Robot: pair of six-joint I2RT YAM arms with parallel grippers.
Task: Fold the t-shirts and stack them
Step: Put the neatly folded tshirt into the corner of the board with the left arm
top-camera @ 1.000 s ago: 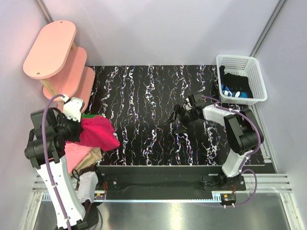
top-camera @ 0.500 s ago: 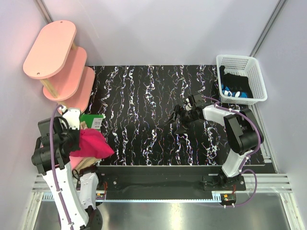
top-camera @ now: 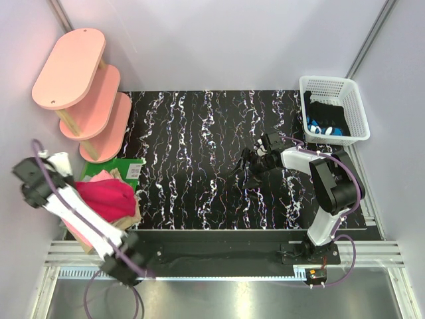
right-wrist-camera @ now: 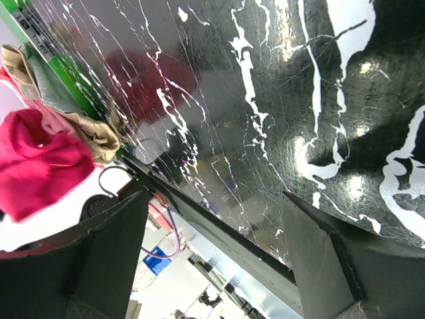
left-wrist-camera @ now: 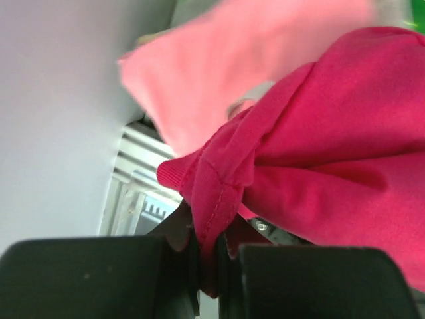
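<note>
I will next move the crimson t-shirt's hem in my left gripper to the left in the top view and open the gripper, because the light pink t-shirt shows bare toward the wall.
The crimson-pink t-shirt (top-camera: pixel 106 199) lies bunched on a pile on the table's front left corner. It rests on a light pink t-shirt (top-camera: pixel 99 178) and a tan one (top-camera: pixel 136 214). My left arm (top-camera: pixel 40 179) is blurred at the far left. In the left wrist view my left gripper (left-wrist-camera: pixel 209 232) is shut on a hem fold of the crimson t-shirt (left-wrist-camera: pixel 332 153), with the light pink t-shirt (left-wrist-camera: pixel 246 66) behind it. My right gripper (top-camera: pixel 247 166) is open and empty over the table's middle right. The right wrist view (right-wrist-camera: pixel 212 266) shows the table's edge, its rail and things beyond between its fingers.
Pink oval shelves (top-camera: pixel 80 80) stand at the back left. A green flat item (top-camera: pixel 116 166) lies under the pile. A white basket (top-camera: pixel 335 106) with dark and blue things sits at the back right. The black marbled table (top-camera: pixel 199 133) has a rail along its near edge.
My left arm has swung left and down, carrying the crimson t-shirt from above the table's left edge onto the pile. The right arm has barely moved.
</note>
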